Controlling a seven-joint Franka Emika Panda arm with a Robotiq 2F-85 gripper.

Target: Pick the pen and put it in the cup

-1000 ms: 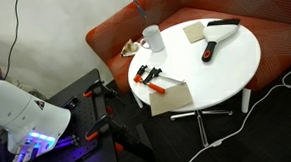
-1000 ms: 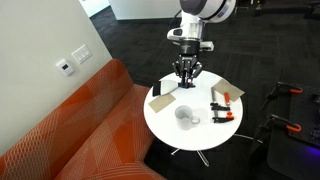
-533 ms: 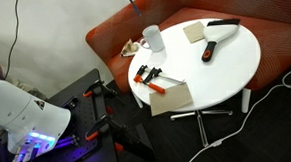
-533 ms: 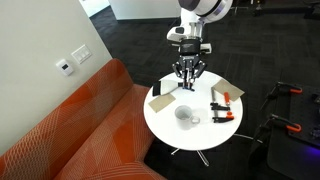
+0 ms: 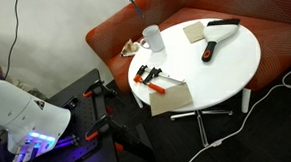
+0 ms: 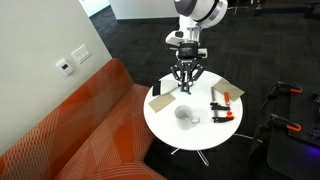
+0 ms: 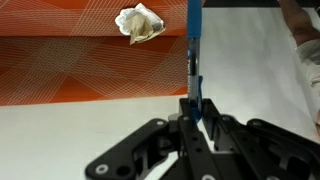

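Note:
Next, my gripper lowers the pen's loose end into the white cup's opening (image 5: 151,31) and lets go of it, since the cup stands upright below my gripper.
In the wrist view my gripper (image 7: 196,108) is shut on the thin dark blue pen (image 7: 193,40), which sticks straight out from between the fingers. In an exterior view the gripper (image 6: 186,84) hangs over the far part of the round white table (image 6: 165,122), pointing down. The white cup (image 6: 186,115) stands upright on the table, nearer the front edge than the gripper and apart from it. The cup also shows in an exterior view (image 5: 152,38) at the table edge by the sofa. The cup is out of the wrist view.
On the table lie a black object with a red mark (image 5: 210,51), an orange-handled tool (image 5: 150,77), two tan pads (image 5: 194,31) (image 5: 169,97) and a brush (image 5: 223,25). An orange sofa (image 6: 90,130) with crumpled paper (image 7: 140,22) borders the table. Cables lie on the floor.
The gripper has shifted slightly with the pen held in it; at the top edge of an exterior view it has moved a little left. The table things have not moved.

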